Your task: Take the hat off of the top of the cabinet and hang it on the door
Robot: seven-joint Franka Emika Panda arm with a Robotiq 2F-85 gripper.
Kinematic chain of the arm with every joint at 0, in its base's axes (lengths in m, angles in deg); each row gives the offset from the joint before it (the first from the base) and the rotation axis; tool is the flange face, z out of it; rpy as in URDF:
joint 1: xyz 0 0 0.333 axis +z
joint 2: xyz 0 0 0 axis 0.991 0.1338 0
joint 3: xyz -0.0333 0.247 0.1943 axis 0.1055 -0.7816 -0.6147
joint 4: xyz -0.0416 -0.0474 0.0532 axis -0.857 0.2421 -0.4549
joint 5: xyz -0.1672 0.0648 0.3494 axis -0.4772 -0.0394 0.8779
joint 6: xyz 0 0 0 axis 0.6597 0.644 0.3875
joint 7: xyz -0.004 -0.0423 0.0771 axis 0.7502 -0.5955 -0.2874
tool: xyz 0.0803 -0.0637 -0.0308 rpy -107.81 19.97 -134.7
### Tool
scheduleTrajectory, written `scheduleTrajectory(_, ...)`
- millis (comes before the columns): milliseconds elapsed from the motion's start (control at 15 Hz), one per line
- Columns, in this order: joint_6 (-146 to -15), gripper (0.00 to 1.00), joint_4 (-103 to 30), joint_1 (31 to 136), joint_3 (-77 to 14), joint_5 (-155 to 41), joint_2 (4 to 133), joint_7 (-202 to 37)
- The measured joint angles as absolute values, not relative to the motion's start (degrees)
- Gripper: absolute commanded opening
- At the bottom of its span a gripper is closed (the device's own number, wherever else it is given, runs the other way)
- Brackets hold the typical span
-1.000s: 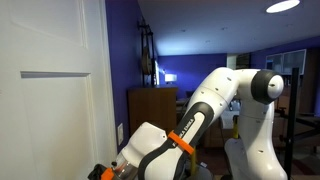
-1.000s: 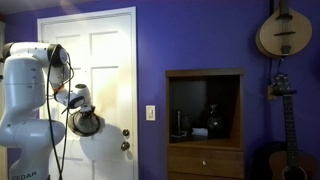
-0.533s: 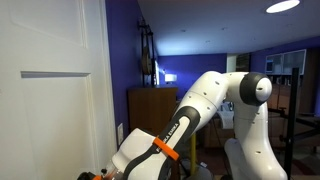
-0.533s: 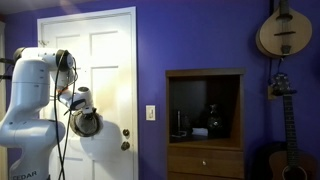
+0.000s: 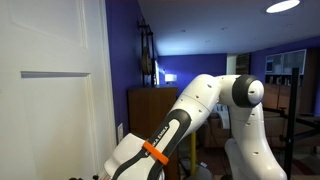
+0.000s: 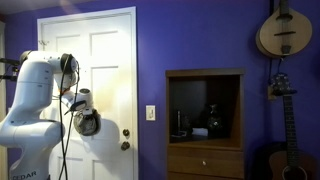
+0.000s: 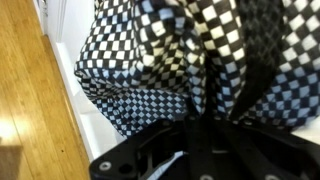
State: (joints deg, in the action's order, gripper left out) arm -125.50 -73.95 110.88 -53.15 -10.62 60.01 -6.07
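Note:
My gripper moves down a little along the white door (image 6: 105, 60) next and lets go of the hat's fold, since the hat (image 6: 87, 123) hangs against the door.
The hat (image 7: 130, 60) fills the wrist view; it is soft, with a black-and-white check. My gripper (image 7: 205, 112) is shut on a bunched fold of it. In an exterior view the hat (image 6: 87, 123) hangs as a dark round shape under the gripper (image 6: 82, 103), close against the white panelled door (image 6: 105, 60), left of and above its dark handle (image 6: 126, 145). The door (image 5: 50, 100) also fills the left of an exterior view, where the gripper is below the frame's edge. The dark wooden cabinet (image 6: 205, 125) stands to the right, also shown in an exterior view (image 5: 150, 108).
A purple-blue wall (image 6: 150, 70) lies between door and cabinet, with a light switch (image 6: 151, 113). Instruments hang on the wall at right (image 6: 283, 30). A wooden floor (image 7: 25, 90) and white skirting show beneath the hat. My white arm with an orange band (image 5: 155, 153) stretches toward the door.
The arm has reached further down and toward the door, taking the gripper out of the bottom of one exterior view. The hat stays gripped close to the door.

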Motion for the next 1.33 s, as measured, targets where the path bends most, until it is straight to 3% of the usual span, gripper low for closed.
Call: scheduleTrajectory(1333,-125.2,0.01,-70.52,109.51,-53.37,-11.26,69.21,-5.7)
